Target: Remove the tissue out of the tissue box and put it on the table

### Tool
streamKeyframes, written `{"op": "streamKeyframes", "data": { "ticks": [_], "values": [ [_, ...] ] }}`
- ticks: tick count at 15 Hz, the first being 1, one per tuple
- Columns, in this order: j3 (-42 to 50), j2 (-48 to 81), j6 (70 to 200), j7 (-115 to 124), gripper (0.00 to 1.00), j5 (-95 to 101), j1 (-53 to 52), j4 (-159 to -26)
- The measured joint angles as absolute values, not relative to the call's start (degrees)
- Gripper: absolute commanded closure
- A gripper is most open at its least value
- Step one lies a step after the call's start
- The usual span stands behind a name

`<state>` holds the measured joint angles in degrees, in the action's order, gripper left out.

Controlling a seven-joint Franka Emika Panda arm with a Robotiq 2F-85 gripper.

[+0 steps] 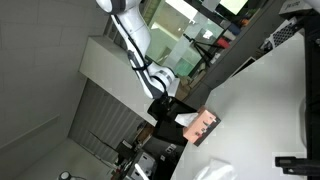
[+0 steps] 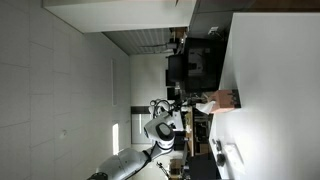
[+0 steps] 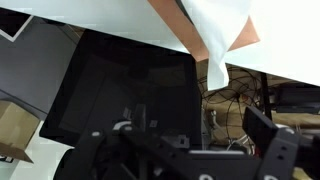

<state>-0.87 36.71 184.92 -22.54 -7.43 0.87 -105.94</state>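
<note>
The robot's gripper will next move down and toward the tissue box to bring the white tissue's narrow tip (image 3: 217,76) between its open fingers, because that tip sticks out toward them.
The pink-brown tissue box (image 1: 205,126) lies on the white table (image 1: 270,100), near its edge. A white tissue (image 1: 186,122) sticks out of the box end that faces the arm. Both show in the other exterior view too, box (image 2: 226,100) and tissue (image 2: 208,105). My black gripper (image 1: 167,103) hangs off the white arm just beyond the table edge, a short way from the tissue and not touching it. In the wrist view the box (image 3: 203,55) and white tissue (image 3: 218,22) are at the top. My gripper (image 3: 190,145) is open, with nothing between its fingers.
A black monitor (image 3: 120,90) fills the middle of the wrist view, with tangled cables (image 3: 235,105) beside it. Another white object (image 1: 214,170) lies on the table near the frame edge. Dark equipment (image 2: 190,65) stands along the table edge. A cardboard box (image 3: 15,130) is at the left.
</note>
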Motion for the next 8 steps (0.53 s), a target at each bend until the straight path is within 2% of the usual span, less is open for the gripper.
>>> {"op": "streamKeyframes", "data": {
  "ticks": [8],
  "values": [
    [-0.56,43.62,182.67,-18.83,0.0,0.21,0.86,-100.5]
  ]
}}
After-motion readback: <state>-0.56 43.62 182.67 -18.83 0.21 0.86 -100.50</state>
